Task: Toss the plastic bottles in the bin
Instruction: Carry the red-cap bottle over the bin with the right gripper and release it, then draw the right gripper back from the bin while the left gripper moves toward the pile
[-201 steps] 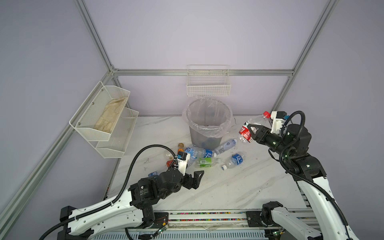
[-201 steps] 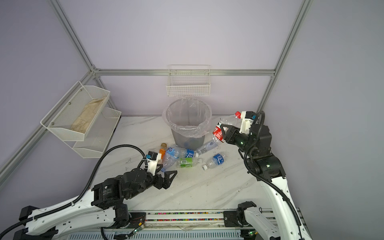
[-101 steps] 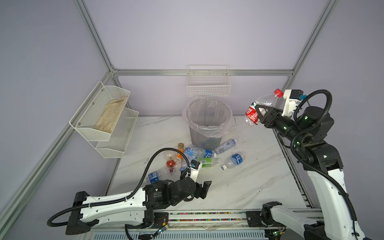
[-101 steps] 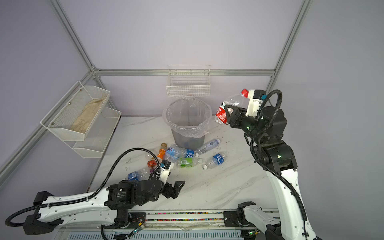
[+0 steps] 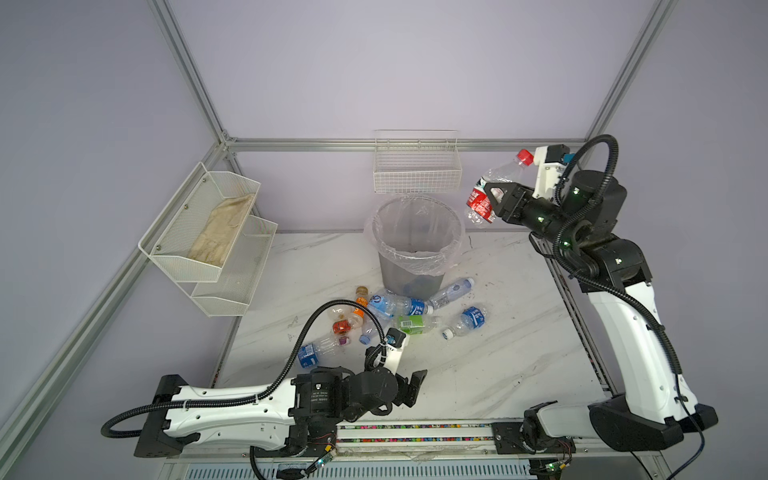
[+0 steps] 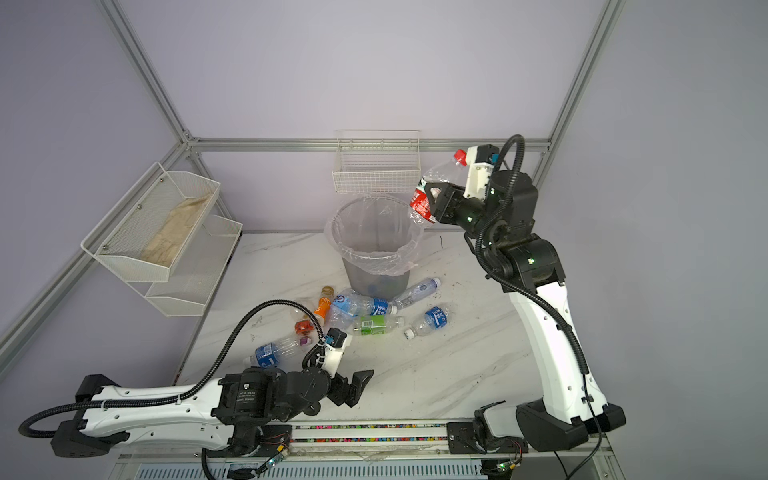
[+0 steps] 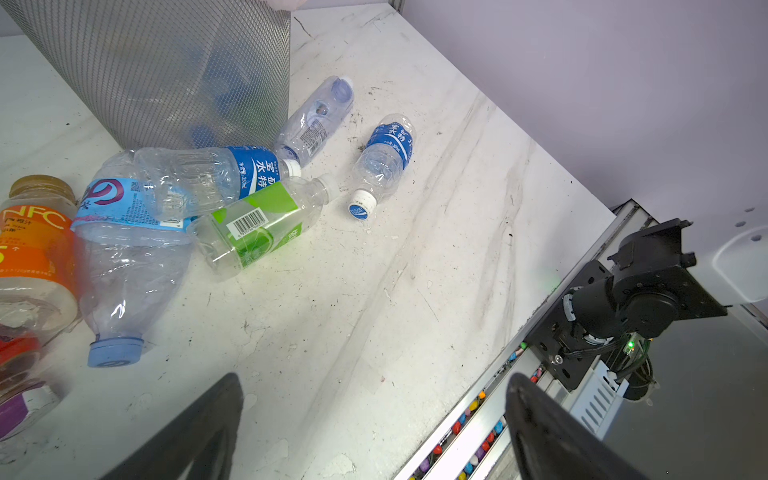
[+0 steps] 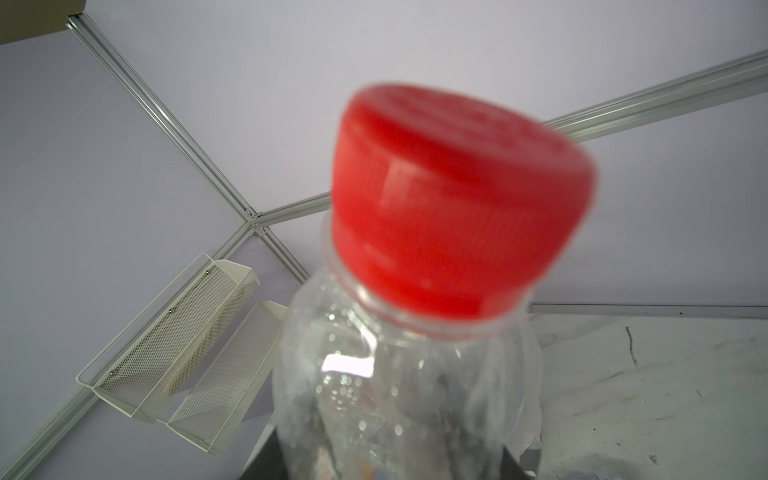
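The red-capped bottle still hangs beside the bin's rim, so my right gripper will swing sideways over the bin's opening (image 5: 417,228) and release it there.
A clear bottle with a red label and red cap (image 5: 505,172) (image 6: 442,172) hangs in the air, tilted, just right of and above the bin's rim. My right gripper (image 5: 484,199) (image 6: 428,199) is shut on its body; the right wrist view is filled by its cap (image 8: 457,199). The grey mesh bin (image 5: 415,274) (image 6: 374,278) (image 7: 166,70) has a clear liner. In front of it several plastic bottles (image 5: 399,305) (image 7: 257,224) lie on the marble table. My left gripper (image 5: 411,388) (image 6: 353,388) (image 7: 372,386) is open and empty, low near the table's front edge.
A white wire basket (image 5: 417,174) hangs on the back wall above the bin. A two-tier white mesh shelf (image 5: 208,232) holding a beige cloth stands at the left. A rail with coloured beads (image 5: 415,428) runs along the front edge.
My right gripper has lifted the red-label bottle from well above the table still higher, to just right of and above the bin's rim. My left arm has pulled back from the bottle pile toward the front edge.
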Tool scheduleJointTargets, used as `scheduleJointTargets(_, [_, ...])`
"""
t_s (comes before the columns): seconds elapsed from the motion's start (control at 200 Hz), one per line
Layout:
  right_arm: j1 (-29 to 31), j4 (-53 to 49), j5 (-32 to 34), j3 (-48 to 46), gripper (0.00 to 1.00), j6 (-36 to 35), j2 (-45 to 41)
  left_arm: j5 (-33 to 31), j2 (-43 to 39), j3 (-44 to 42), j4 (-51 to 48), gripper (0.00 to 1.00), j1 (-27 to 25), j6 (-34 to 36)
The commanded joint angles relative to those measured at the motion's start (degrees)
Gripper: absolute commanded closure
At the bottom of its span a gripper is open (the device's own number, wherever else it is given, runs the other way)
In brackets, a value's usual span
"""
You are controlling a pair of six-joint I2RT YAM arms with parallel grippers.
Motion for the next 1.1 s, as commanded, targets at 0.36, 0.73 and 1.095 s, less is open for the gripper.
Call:
scheduleJointTargets(0.36, [9.7, -24.2, 18.8, 38.3, 0.22, -1.0, 35.6, -4.5, -8.1, 0.2, -1.8, 0.03, -2.1, -2.5])
scheduleJointTargets(0.73, [12.3, -13.6, 22.8, 21.3, 0.02, -1.9, 16.9, -7.3, -10.4, 0.3, -4.4, 0.03, -2.3, -1.0])
scheduleJointTargets(1.095, [12.3, 0.5, 16.0, -0.2, 0.02, -0.1, -0.1, -6.9, -8.2, 0.8, -6.9, 0.00, -2.4, 0.1])
